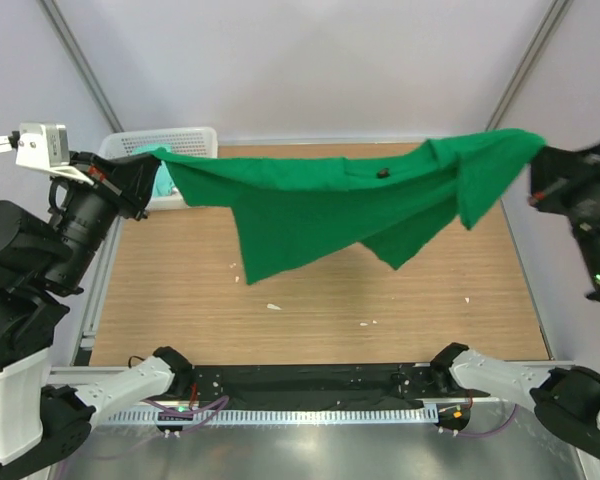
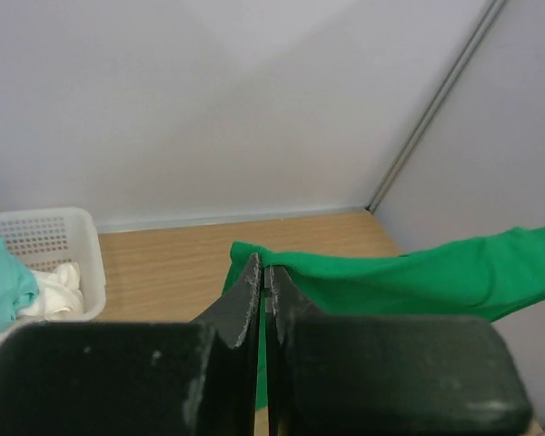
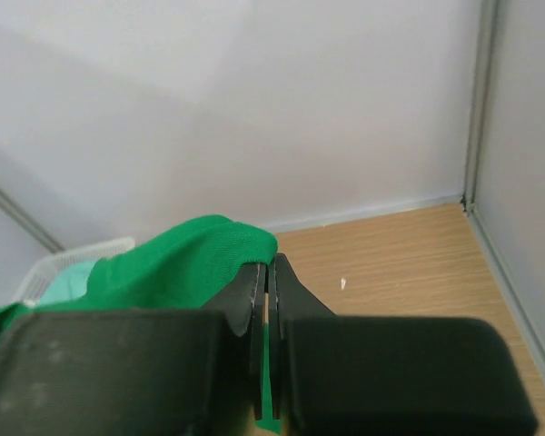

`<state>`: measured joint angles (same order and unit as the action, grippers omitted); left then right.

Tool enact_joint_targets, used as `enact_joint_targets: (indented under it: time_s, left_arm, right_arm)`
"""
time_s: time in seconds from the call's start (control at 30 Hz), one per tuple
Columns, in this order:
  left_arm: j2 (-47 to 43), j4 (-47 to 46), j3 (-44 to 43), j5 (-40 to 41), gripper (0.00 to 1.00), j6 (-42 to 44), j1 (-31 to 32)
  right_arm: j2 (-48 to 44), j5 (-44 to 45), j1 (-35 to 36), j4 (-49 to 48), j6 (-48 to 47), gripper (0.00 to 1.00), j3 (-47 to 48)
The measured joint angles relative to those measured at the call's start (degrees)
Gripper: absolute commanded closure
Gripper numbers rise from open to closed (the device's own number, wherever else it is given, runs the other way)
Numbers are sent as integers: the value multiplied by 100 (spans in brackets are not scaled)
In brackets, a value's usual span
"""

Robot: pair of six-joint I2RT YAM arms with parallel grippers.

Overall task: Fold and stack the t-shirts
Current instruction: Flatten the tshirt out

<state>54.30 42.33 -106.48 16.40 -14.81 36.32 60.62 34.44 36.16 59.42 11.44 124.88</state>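
Observation:
My right gripper swings the t-shirt's hanging end to the left in the top view next, and down to the bare far tabletop below to release.
The deep green t-shirt (image 1: 330, 200) hangs stretched in the air above the wooden table (image 1: 310, 300), held at both ends. My left gripper (image 1: 148, 170) is shut on its left edge; in the left wrist view (image 2: 266, 272) the green cloth (image 2: 418, 277) runs off to the right from the jaws. My right gripper (image 1: 536, 172) is shut on its right edge; in the right wrist view (image 3: 268, 268) the cloth (image 3: 163, 263) bunches left of the jaws. A paler mint-teal t-shirt (image 2: 4, 286) lies in the white basket (image 2: 82, 245).
The white lattice basket (image 1: 170, 145) stands at the table's back left corner, with a white cloth (image 2: 59, 291) in it beside the mint one. Small white scraps (image 1: 273, 306) lie on the table. Walls and metal frame posts (image 2: 436, 100) close the back.

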Motion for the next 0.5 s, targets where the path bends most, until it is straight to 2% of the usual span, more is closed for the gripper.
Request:
enact_joint_targets:
  time_s: [0.17,0.3,0.37,0.5]
  left_arm:
    - [-98,280,413,-494,100,-546,0]
    - [-249,404,1314,-925,100,-1056,4]
    - [-442,354,1917,-1115,100,-1346,4]
    - [-713,302,3036,-1373,100,-1853,4]
  right_arm:
    - [-476,595,-2,-234,-111,99,439]
    - [-413,796,-2,-710,-326,99,212]
    - [-144,789,-2,-1073,-557,99,-52]
    - [968,492,-122,-2269,-1176,99,-699]
